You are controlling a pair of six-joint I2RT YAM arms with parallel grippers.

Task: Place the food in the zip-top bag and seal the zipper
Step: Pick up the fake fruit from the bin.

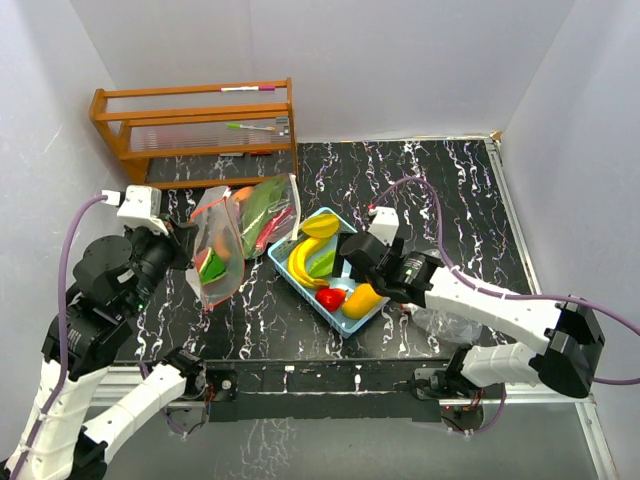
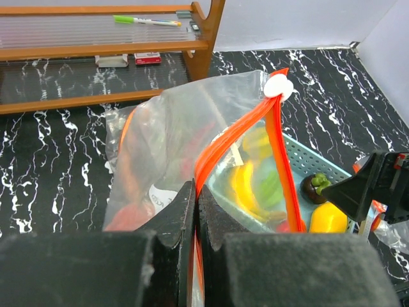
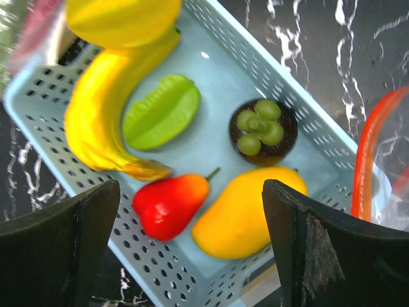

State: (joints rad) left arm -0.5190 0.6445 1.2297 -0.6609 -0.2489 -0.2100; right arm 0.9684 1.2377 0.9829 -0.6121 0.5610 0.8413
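Note:
My right gripper should next go down around the dark mangosteen [image 3: 263,131] and shift to the right in its wrist view, because that fruit lies below the fingers on that side.
The clear zip-top bag [image 1: 240,235] with an orange zipper [image 2: 236,137] stands open left of the light-blue basket [image 1: 345,328]. It holds green and red food pieces [image 1: 262,215]. My left gripper [image 2: 195,188] is shut on the bag's orange zipper edge; it shows in the top view [image 1: 190,245] too. My right gripper [image 3: 190,192] is open and empty, hovering over the basket [image 3: 166,262]. Below it lie a banana [image 3: 96,121], a green starfruit [image 3: 161,112], a dark mangosteen [image 3: 263,131], a red fruit [image 3: 169,203] and a yellow mango [image 3: 246,208].
A wooden rack [image 1: 195,125] with pens stands at the back left. A second crumpled clear bag [image 1: 445,322] lies under my right arm near the front edge. White walls enclose the black marbled table [image 1: 420,190].

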